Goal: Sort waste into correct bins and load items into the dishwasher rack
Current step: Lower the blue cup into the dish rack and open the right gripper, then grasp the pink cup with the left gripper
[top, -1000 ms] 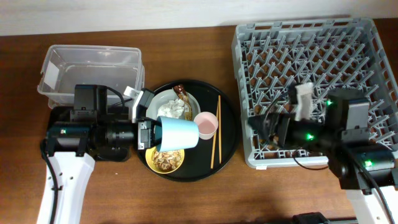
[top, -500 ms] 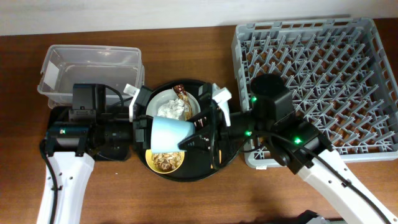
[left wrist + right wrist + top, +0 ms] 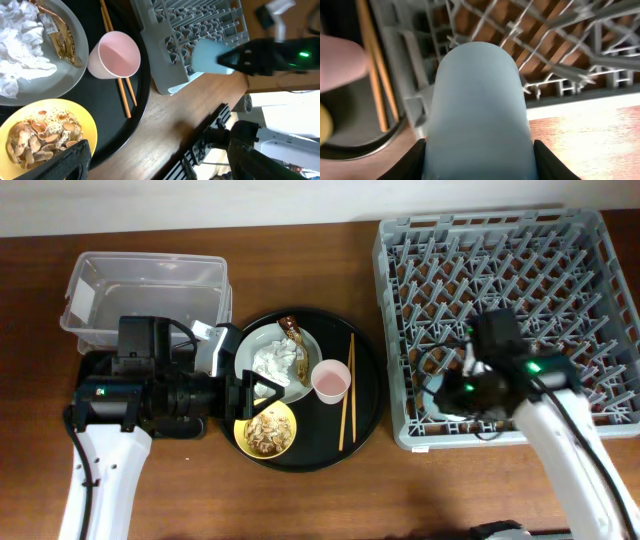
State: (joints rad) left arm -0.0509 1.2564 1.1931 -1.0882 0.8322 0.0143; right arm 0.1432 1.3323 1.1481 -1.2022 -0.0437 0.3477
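Note:
My left gripper will next move right in the overhead view and go down to the upright pink cup below, onto its plate-side rim (image 3: pixel 315 377) (image 3: pixel 100 53).
My right gripper (image 3: pixel 480 167) is shut on the light blue cup (image 3: pixel 477 110), its fingers on both sides of it. It holds the cup (image 3: pixel 212 56) over the front-left corner of the grey dishwasher rack (image 3: pixel 500 260). My left gripper (image 3: pixel 245 375) is open and holds nothing, above the round tray between plate and bowl. The pink cup (image 3: pixel 331 381) stands upright on the tray. On the grey plate lie the crumpled white napkin (image 3: pixel 275 363) and the brown-and-gold wrapper (image 3: pixel 293 330). Food scraps fill the yellow bowl (image 3: pixel 265 430). The clear tub (image 3: pixel 140 295) sits at the far left.
Wooden chopsticks (image 3: pixel 347 390) lie on the round black tray (image 3: pixel 365 415) beside the pink cup. A shallow black tray (image 3: pixel 95 363) is mostly hidden under my left arm, in front of the clear tub. The rack's pegs (image 3: pixel 560 50) stand just beyond the blue cup.
The right arm reached over the tray and shut on the blue cup; my left gripper opened and let it go. The right arm then carried the cup to the rack's front-left corner.

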